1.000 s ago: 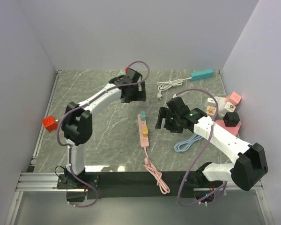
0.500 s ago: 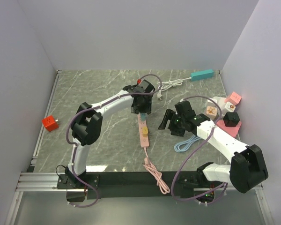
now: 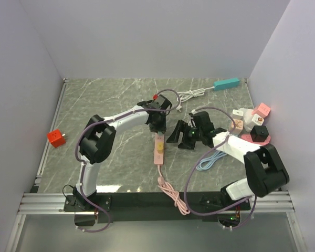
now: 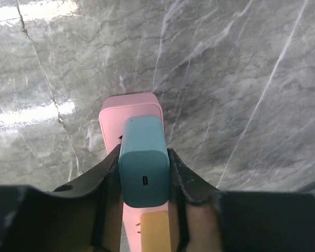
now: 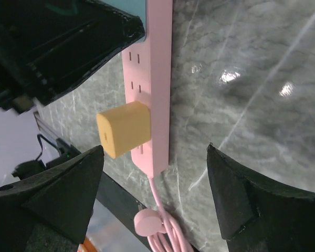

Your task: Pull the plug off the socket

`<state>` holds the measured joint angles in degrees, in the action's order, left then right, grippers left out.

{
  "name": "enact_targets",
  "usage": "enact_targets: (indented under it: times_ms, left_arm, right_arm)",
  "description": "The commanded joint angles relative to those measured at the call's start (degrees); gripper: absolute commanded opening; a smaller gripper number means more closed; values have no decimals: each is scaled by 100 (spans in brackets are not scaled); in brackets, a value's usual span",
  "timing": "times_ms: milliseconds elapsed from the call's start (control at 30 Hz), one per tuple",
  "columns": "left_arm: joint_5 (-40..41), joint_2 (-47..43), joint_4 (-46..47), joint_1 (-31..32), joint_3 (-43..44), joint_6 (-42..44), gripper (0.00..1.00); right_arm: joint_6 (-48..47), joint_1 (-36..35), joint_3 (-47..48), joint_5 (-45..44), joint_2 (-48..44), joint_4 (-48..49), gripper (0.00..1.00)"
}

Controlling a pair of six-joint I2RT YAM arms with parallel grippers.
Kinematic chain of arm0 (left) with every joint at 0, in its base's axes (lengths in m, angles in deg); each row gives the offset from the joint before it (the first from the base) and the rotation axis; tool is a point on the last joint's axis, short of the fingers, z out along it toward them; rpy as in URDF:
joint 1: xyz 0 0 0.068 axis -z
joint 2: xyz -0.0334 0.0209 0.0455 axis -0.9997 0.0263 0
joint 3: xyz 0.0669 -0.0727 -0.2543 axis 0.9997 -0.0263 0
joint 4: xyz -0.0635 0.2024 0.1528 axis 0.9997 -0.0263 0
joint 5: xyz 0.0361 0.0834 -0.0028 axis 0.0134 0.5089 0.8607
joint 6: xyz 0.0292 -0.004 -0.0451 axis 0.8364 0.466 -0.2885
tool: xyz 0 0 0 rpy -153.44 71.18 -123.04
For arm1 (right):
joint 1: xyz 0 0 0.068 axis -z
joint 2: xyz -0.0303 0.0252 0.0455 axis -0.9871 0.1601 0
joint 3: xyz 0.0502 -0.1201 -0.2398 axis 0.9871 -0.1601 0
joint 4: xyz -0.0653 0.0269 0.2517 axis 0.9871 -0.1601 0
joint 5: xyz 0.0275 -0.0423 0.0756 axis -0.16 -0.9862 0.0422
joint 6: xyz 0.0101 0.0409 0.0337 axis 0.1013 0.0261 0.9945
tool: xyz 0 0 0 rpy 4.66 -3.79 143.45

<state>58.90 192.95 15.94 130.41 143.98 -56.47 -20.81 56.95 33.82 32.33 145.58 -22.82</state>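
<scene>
Next I should lift the teal plug with my left gripper, swing over and lower it to release by the red cube, on open tabletop.
A pink socket strip [image 3: 159, 153] lies mid-table with a teal plug [image 4: 143, 163] at its far end and a yellow plug [image 4: 155, 231] just in front of it. My left gripper [image 4: 143, 152] is shut on the teal plug, and both black fingers [image 4: 185, 173] press its sides. From above, the left gripper [image 3: 157, 126] hides that plug. My right gripper [image 3: 177, 140] hovers open to the right of the strip. In its wrist view the right gripper [image 5: 155, 148] is beside the strip [image 5: 153, 79] near the yellow plug [image 5: 123, 128] without touching either.
The strip's pink cord [image 3: 173, 197] coils toward the near edge. A light blue cable [image 3: 207, 160] lies under the right arm. A teal strip with a white cord [image 3: 227, 83] sits at the back. Several adapter cubes [image 3: 257, 126] cluster right; a red cube [image 3: 55, 137] lies left.
My left gripper swung from the back left to the strip's far end and shut on the teal plug. My right gripper moved left, close to the strip.
</scene>
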Motion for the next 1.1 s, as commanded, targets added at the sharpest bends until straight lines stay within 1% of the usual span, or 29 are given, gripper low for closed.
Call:
enact_targets:
  times_ms: [0,67,133,167,200,267,300,400,467,600,700,733,800,833,900,933,1000,1033,1067]
  left_arm:
    - [-219,-339,400,10,-265,101,1]
    - [-254,-655,654,-7,-511,127,1]
    - [-385,-849,813,-25,-749,92,0]
    - [-499,-1033,1040,-86,-828,75,1]
    - [-779,-1104,1138,-113,-907,5,1]
    - [-1009,-1306,1410,-165,-1109,-83,1]
    - [-1106,-1368,1481,-183,-1171,-162,1]
    - [-1492,-1535,1761,-227,-1355,-302,1]
    - [-1721,-1623,1859,-271,-1435,-382,0]
    - [-1792,-1746,1956,-359,-1531,-496,1]
    - [-1880,-1905,2123,-456,-1637,-558,1]
    - [-1871,-1948,2202,-464,-1715,-567,0]
    - [-1810,-2036,2229,-482,-1795,-575,0]
    - [-1810,-2063,2263,-491,-1821,-576,0]
    - [-1854,-2089,2273,-535,-1891,-549,1]
    - [-1862,-2107,2255,-561,-1918,-540,0]
    - [-1889,-2212,2281,-649,-2075,-471,1]
    - [-1854,-2265,2281,-684,-2137,-409,1]
    - [-1802,-2396,2194,-754,-2190,-356,1]
  right_arm:
    - [-213,37,212,455,265,728,85]
    - [-284,46,221,551,458,764,85]
    - [-302,46,212,656,634,1027,84]
    - [-284,37,186,753,669,1123,84]
    - [-162,37,81,814,713,1463,84]
    - [-21,28,-25,920,757,1790,83]
    - [127,28,-112,929,775,2105,82]
    - [313,11,-140,798,915,2441,81]
    - [322,-25,-79,701,1003,2443,80]
    - [357,-103,45,569,1241,2495,78]
    - [410,-235,106,508,1399,2583,74]
    - [428,-323,115,499,1443,2627,68]
    - [541,-420,159,507,1574,2749,62]
    - [568,-525,185,499,1619,2776,52]
    - [743,-569,159,464,1689,2881,39]
    - [822,-570,124,481,1698,2952,23]
    - [954,-543,63,455,1733,2944,6]
    - [964,-526,62,429,1751,2883,0]
    - [964,-491,80,367,1760,2804,0]
